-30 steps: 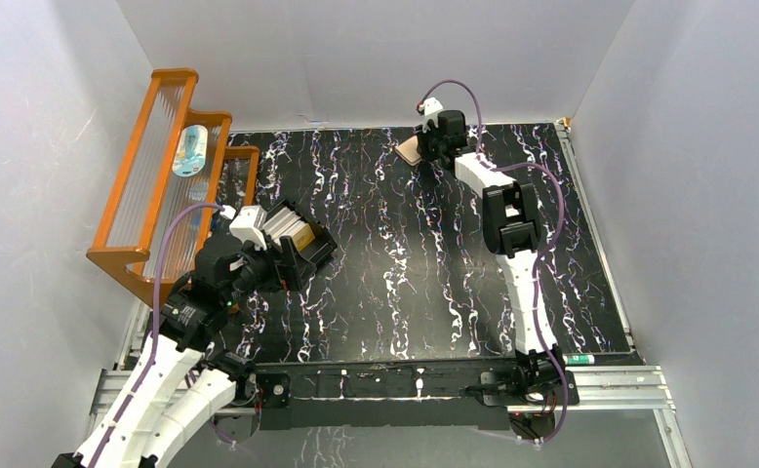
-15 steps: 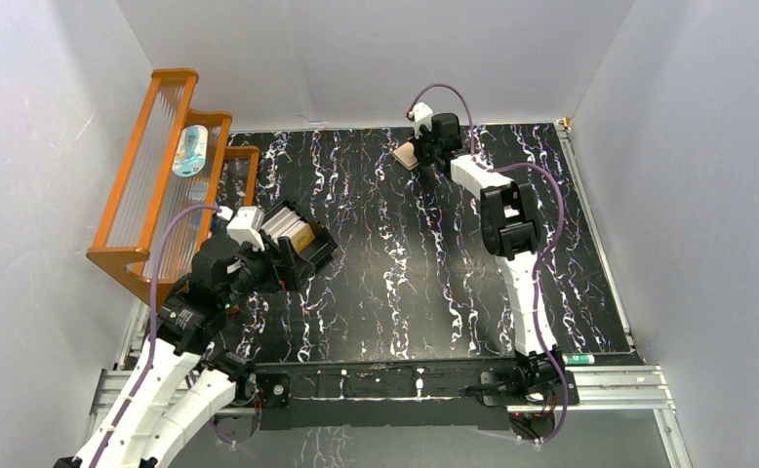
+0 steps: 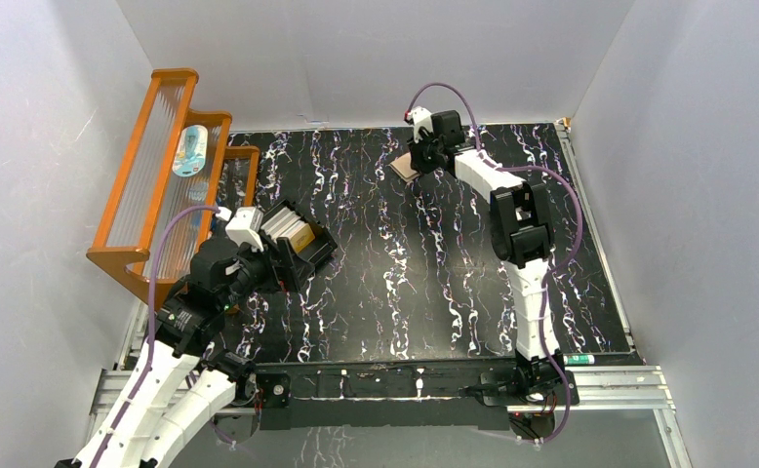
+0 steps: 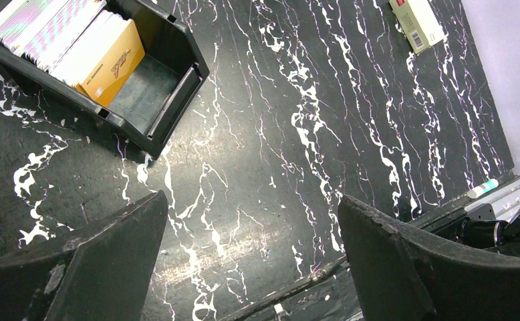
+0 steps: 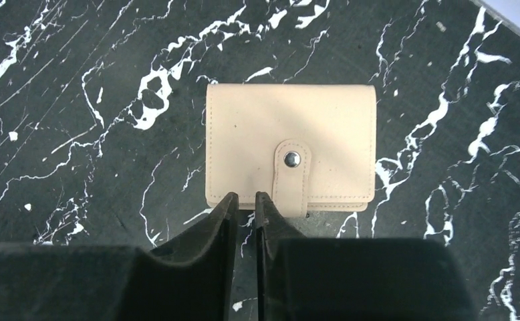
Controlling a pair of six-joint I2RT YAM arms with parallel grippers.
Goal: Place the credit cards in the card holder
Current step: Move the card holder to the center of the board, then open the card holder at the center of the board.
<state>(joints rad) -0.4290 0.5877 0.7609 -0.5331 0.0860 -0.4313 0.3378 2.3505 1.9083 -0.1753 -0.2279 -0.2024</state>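
Observation:
The snap tab (image 5: 291,182) should end up between the fingers of my right gripper, so my right gripper should open wider first, then move over toward it and down.
The card holder (image 5: 291,155), a tan wallet snapped shut, lies flat on the black marbled table at the far centre (image 3: 402,166). My right gripper (image 5: 244,196) hovers at the wallet's near edge, just left of the snap tab. Its fingers stand a narrow slit apart and the wallet's edge and table show between them. In the top view the right gripper (image 3: 422,156) is beside the wallet. The credit cards (image 4: 63,37) stand stacked in a black tray (image 4: 170,93), an orange one (image 4: 113,63) in front. My left gripper (image 4: 250,200) is wide open over bare table beside the tray.
An orange wooden rack (image 3: 151,175) stands along the left wall with a flat blue-and-white pack (image 3: 190,149) on it. A whitish box with a red mark (image 4: 416,23) lies far across the table. A marker (image 3: 579,359) rests at the near right rail.
The right gripper has shifted left and a little nearer, and more of the wallet shows beside it. The left arm has not moved.

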